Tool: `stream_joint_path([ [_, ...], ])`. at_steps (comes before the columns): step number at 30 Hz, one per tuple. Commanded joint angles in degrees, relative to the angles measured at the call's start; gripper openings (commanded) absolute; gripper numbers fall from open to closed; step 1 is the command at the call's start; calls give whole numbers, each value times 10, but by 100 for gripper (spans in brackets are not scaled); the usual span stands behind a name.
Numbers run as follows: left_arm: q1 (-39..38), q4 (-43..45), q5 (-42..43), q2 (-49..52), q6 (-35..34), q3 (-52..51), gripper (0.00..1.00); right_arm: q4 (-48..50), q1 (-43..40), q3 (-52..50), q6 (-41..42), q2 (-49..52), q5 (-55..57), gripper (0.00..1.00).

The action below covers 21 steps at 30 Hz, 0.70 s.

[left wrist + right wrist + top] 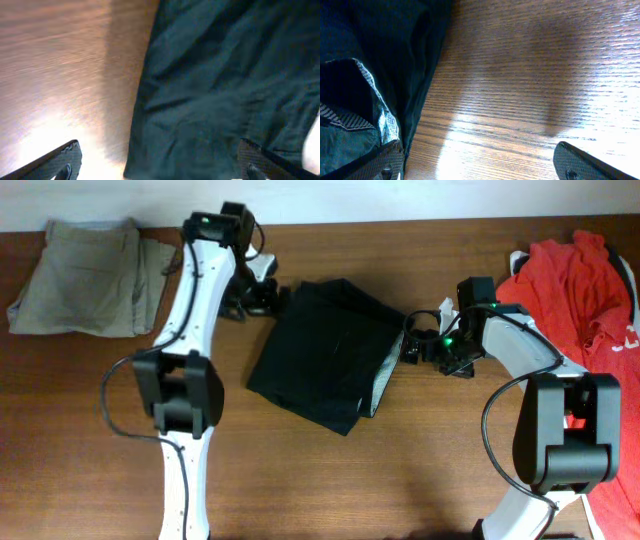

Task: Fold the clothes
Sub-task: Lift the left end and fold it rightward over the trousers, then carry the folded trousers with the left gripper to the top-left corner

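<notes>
The dark garment's khaki-side edge lies below my left gripper and to its right in the overhead view. Next I move down and that way to close.
A dark folded garment (325, 352) lies in the middle of the table. My left gripper (262, 292) is open at its upper left corner; in the left wrist view the dark cloth (220, 90) fills the right side between the spread fingers (160, 167). My right gripper (418, 345) is open at the garment's right edge; the right wrist view shows the cloth's edge with its patterned inner lining (375, 100) by the left finger, with bare wood between the fingers (477, 165). Neither gripper holds anything.
A folded khaki garment (85, 278) lies at the back left. A red garment (585, 290) is heaped at the right edge, behind my right arm. The wooden table (380, 470) is bare in front of the dark garment.
</notes>
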Motion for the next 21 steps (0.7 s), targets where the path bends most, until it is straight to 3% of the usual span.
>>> stream_joint_path([
  [1, 7, -6, 113, 57, 119, 0, 99, 0, 2, 1, -6, 0, 5, 99],
  [8, 3, -10, 163, 128, 144, -1, 99, 0, 3, 1, -6, 0, 5, 99],
  [9, 2, -8, 163, 132, 144, -1, 94, 0, 3, 0, -6, 0, 5, 99],
  [10, 0, -7, 163, 137, 144, -1, 78, 0, 3, 1, -6, 0, 5, 99],
  [11, -3, -5, 163, 144, 144, -1, 51, 0, 3, 1, -6, 0, 5, 99],
  [13, -3, 4, 160, 151, 144, -1, 17, 0, 3, 1, -6, 0, 5, 99],
  [14, -1, 7, 152, 151, 143, 0, 8, 0, 3, 1, -6, 0, 5, 99],
  [17, 35, -1, -20, 151, 46, 17, 1, 0, 3, 1, -6, 0, 5, 99],
  [21, 125, -40, -73, 151, 34, 151, 1, 0, 3, 1, -6, 0, 5, 99],
])
